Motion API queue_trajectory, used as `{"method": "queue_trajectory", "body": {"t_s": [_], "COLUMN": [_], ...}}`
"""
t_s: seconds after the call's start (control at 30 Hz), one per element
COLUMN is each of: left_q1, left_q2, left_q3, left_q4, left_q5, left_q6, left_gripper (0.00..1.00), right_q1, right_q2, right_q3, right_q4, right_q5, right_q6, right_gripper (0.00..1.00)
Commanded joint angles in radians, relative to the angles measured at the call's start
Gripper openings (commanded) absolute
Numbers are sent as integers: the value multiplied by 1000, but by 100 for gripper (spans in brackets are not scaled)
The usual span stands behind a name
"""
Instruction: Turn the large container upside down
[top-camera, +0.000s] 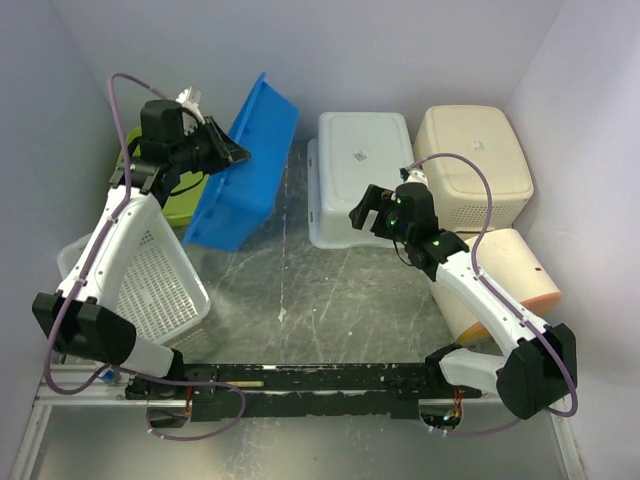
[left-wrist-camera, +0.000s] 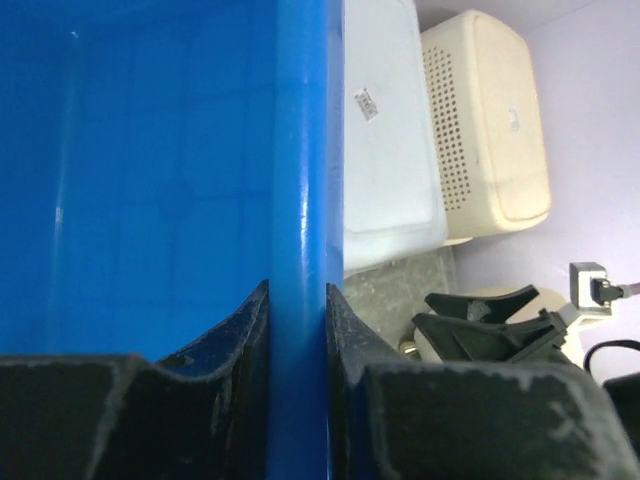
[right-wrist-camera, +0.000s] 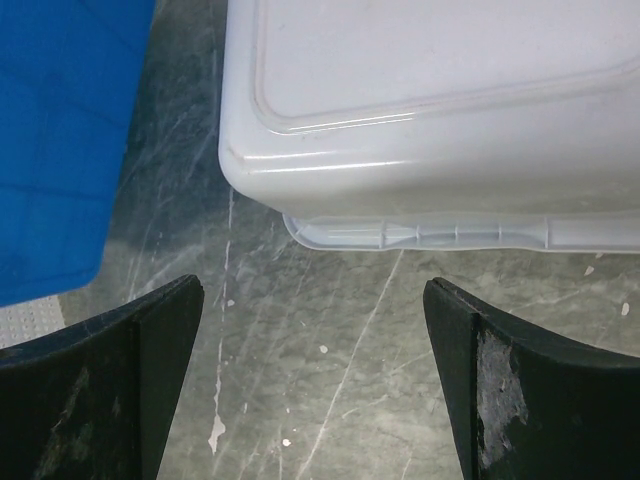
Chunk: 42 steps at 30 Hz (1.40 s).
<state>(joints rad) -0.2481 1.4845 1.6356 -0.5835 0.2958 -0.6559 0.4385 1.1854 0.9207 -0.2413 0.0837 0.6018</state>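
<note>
I should turn my left gripper and lower the pinched rim down toward the green container to release it, because the blue container (top-camera: 245, 170) stands tilted on its edge.
The large blue container (top-camera: 245, 170) stands tilted on its edge at the back left, one long rim lifted high and its low edge on the table. My left gripper (top-camera: 235, 155) is shut on that raised rim. In the left wrist view the blue rim (left-wrist-camera: 297, 150) runs straight up between my closed fingers (left-wrist-camera: 350, 340), and the left gripper (left-wrist-camera: 297, 290) pinches it. My right gripper (top-camera: 365, 215) is open and empty, hovering over the table in front of an upturned white container (top-camera: 360, 175). In the right wrist view the right gripper (right-wrist-camera: 313, 290) has its jaws wide apart above bare table.
The white container (right-wrist-camera: 430, 100) lies upside down at the back centre. A beige perforated container (top-camera: 475, 160) sits upside down at the back right, another beige one (top-camera: 515, 275) in front of it. A white mesh basket (top-camera: 150, 285) and a green container (top-camera: 185, 205) are at the left.
</note>
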Motion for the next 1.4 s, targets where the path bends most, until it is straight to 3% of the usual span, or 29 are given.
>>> {"method": "queue_trajectory", "body": {"t_s": [0.0,0.07,0.23,0.53,0.87,1.03,1.17,1.23,1.37], "left_q1": [60,88,143,148,224,316,398,424,440], "left_q2": [-157,-172,-145,-116,-58,-35,1,28,60], "left_q3": [-152,-268,-440,-502,-743,-846,-861,-834,-699], "left_q4": [499,681,952,1094,1424,1447,1363,1280,914], "left_q5": [226,280,373,378,403,458,536,574,587], "left_q6": [-243,-375,-576,-684,-1001,-1057,-996,-929,-645], "left_gripper": [7,7,6,7,6,7,7,8,28], "right_q1": [2,2,2,2,2,2,2,2,2], "right_q2": [-19,-8,24,32,37,36,39,41,38], "right_q3": [-5,0,19,20,24,27,24,28,25], "right_q4": [2,7,-3,0,-1,-4,2,1,0], "right_q5": [17,6,-19,-12,-16,-14,-20,-23,-17], "right_q6": [-3,-6,-14,-17,-17,-19,-19,-20,-20], "right_gripper": [93,93,93,93,93,93,93,93,93]}}
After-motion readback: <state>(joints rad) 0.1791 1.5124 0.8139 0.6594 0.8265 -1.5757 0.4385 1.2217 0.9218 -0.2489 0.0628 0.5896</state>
